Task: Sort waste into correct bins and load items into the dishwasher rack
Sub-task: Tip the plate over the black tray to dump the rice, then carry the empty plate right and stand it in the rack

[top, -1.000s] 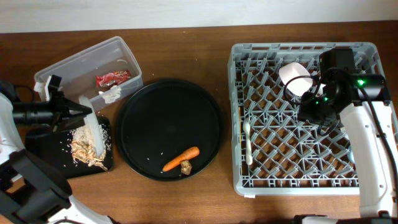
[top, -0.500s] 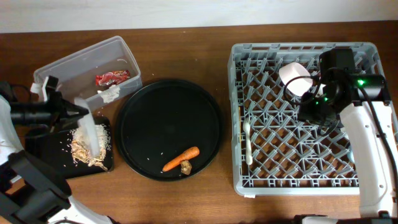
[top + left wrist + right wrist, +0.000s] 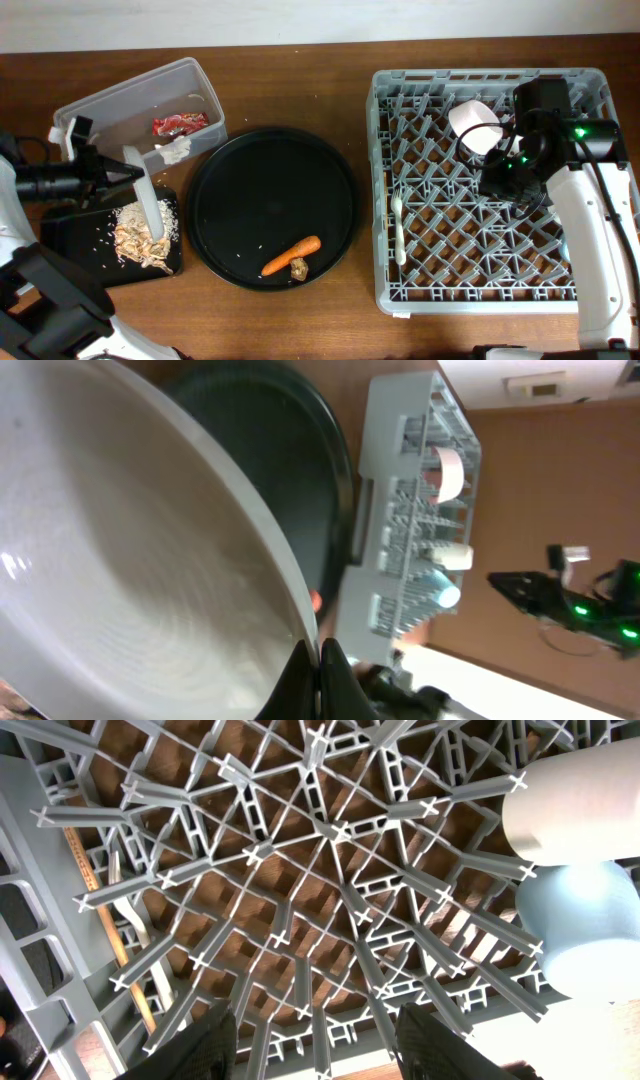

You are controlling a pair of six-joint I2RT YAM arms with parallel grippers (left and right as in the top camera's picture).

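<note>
My left gripper carries the plate (image 3: pixel 141 192) across right in the overhead view next. Then it lowers and releases it at the dishwasher rack's free pegs beside the white cup.
My left gripper (image 3: pixel 112 178) is shut on the rim of the round white plate (image 3: pixel 141 192). It holds the plate on edge over the shallow black tray (image 3: pixel 70 232), where the beige noodle-and-rice scraps (image 3: pixel 140 240) lie. In the left wrist view the plate (image 3: pixel 120 540) fills the left side, with the fingers (image 3: pixel 318 682) pinching its rim. The clear tub (image 3: pixel 110 105) holds the red wrapper (image 3: pixel 180 124) and the white tissue (image 3: pixel 178 150). The carrot (image 3: pixel 292 255) and a brown bit (image 3: pixel 299 268) lie on the round black tray (image 3: pixel 272 170). My right gripper (image 3: pixel 320 1050) is open and empty above the dishwasher rack (image 3: pixel 420 290). The rack holds the white cup (image 3: pixel 475 122), the light-blue cup (image 3: pixel 580 930) and the fork (image 3: pixel 398 230). The bowl is out of view.
The rack (image 3: pixel 300 870) fills the right wrist view, with the white cup (image 3: pixel 575 805) at its upper right. The left wrist view shows the round black tray (image 3: pixel 300 460) and the rack (image 3: pixel 400 550) beyond the plate. A few rice grains lie on the round tray.
My left gripper and the plate have shifted slightly back and forth over the black tray. The right arm has not moved.
</note>
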